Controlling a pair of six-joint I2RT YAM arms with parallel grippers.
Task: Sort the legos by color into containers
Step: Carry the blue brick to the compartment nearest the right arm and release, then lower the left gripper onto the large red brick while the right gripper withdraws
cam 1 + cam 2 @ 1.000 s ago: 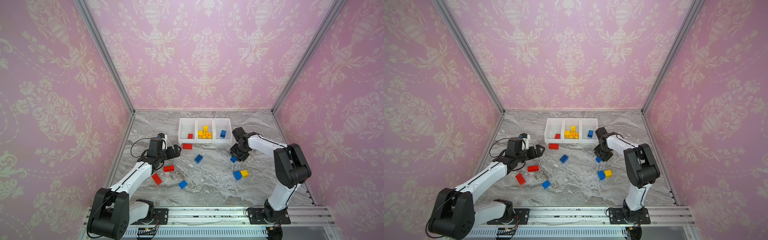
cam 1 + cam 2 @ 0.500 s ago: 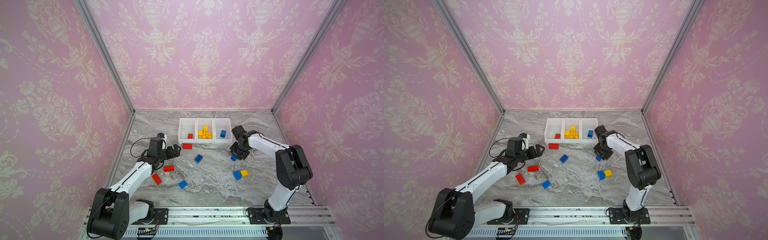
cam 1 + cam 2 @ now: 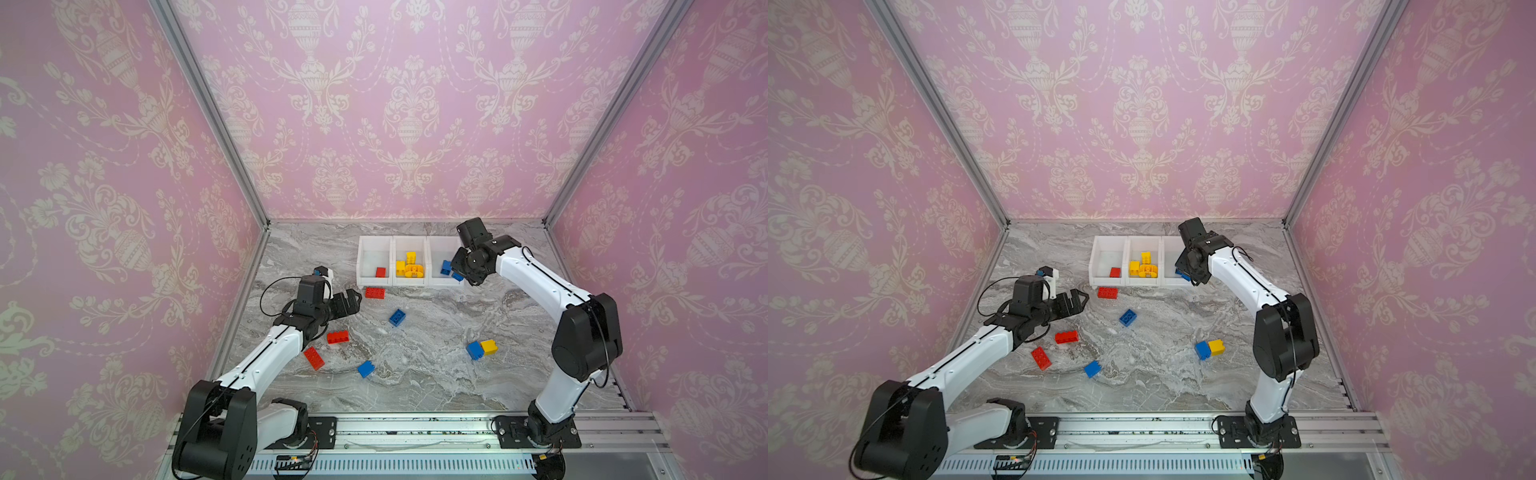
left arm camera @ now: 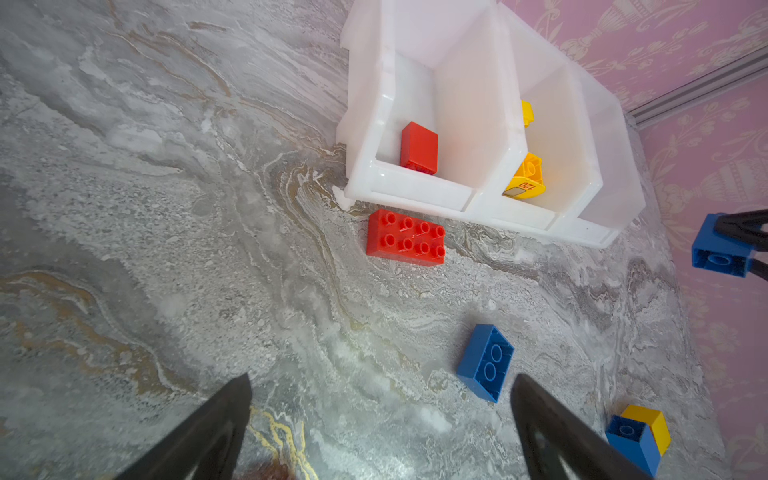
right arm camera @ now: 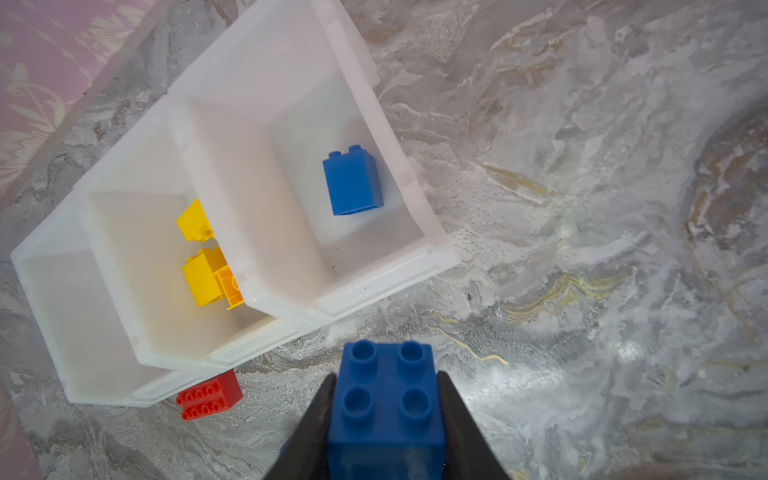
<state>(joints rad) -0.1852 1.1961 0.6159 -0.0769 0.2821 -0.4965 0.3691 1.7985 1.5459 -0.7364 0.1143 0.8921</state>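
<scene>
My right gripper moves outward next, past the end container's front edge over its open bottom, to release the blue brick (image 5: 386,399). That container already holds a blue brick.
Three white containers (image 3: 392,257) stand joined in a row at the back. The left bin holds a red brick (image 4: 419,147), the middle several yellow ones (image 3: 409,266), the right a blue one (image 5: 352,183). My right gripper (image 5: 385,378) is shut on a blue brick (image 5: 386,399) and hangs over the right bin's front edge (image 3: 459,275). My left gripper (image 4: 380,380) is open and empty, high above the table (image 3: 354,297), left of a loose red brick (image 3: 375,293) lying before the left bin.
More loose legos lie on the marble table: a blue one (image 3: 397,317) mid-table, two red ones (image 3: 338,337) (image 3: 313,358) by the left arm, a blue one (image 3: 365,368) nearer the front, and a blue and yellow pair (image 3: 475,350) (image 3: 489,346) at the right.
My right gripper has lifted the blue brick off the table and carried it back toward the right bin. The left arm has stayed where it was.
</scene>
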